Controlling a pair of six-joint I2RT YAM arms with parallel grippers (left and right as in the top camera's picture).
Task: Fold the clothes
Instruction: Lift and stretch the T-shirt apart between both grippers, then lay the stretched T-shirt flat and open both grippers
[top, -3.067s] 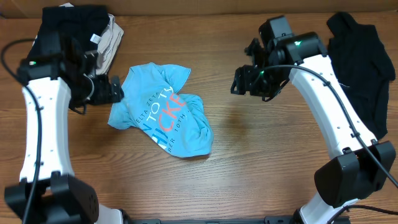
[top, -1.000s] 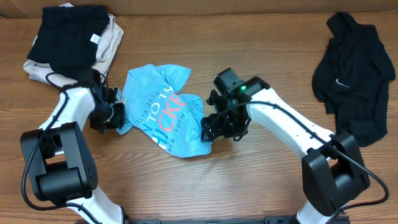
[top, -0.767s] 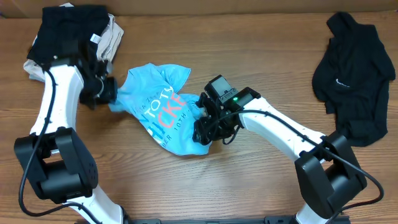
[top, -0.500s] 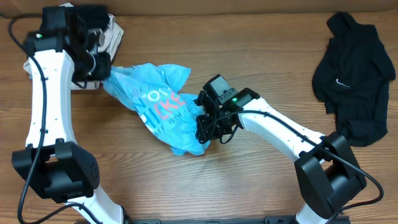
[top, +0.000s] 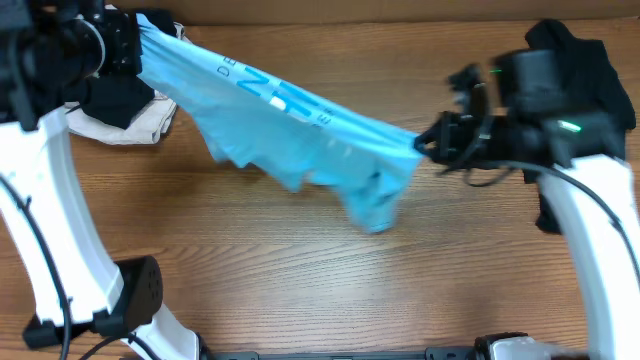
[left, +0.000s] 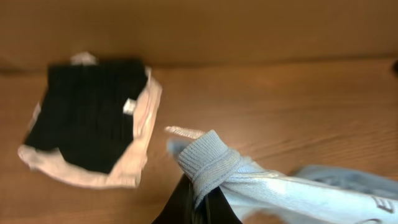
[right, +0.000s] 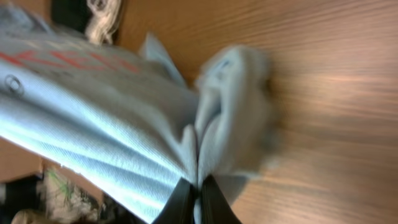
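My left gripper brings the shirt's ribbed edge down next onto the bare wood (left: 169, 109) beside the folded stack below it, clear of the stack, and releases it.
The light blue T-shirt (top: 300, 135) hangs stretched in the air between both arms, sagging in the middle above the table. My left gripper (top: 135, 45) is shut on its ribbed collar (left: 208, 162) at the upper left. My right gripper (top: 422, 145) is shut on a bunched edge of the shirt (right: 224, 124) at the right. In the right wrist view the fingers (right: 180, 202) pinch the fabric tight. A black top (top: 590, 90) lies crumpled at the far right, partly behind the right arm.
A folded stack of a black garment (left: 87, 112) on a beige one (top: 130, 125) lies at the table's upper left, below the left gripper. Bare wooden table (top: 300, 280) spreads under the hanging shirt.
Both arms have lifted the blue shirt off the table and pulled apart, the left up and left, the right up and a little to the right. The right gripper shut on the shirt.
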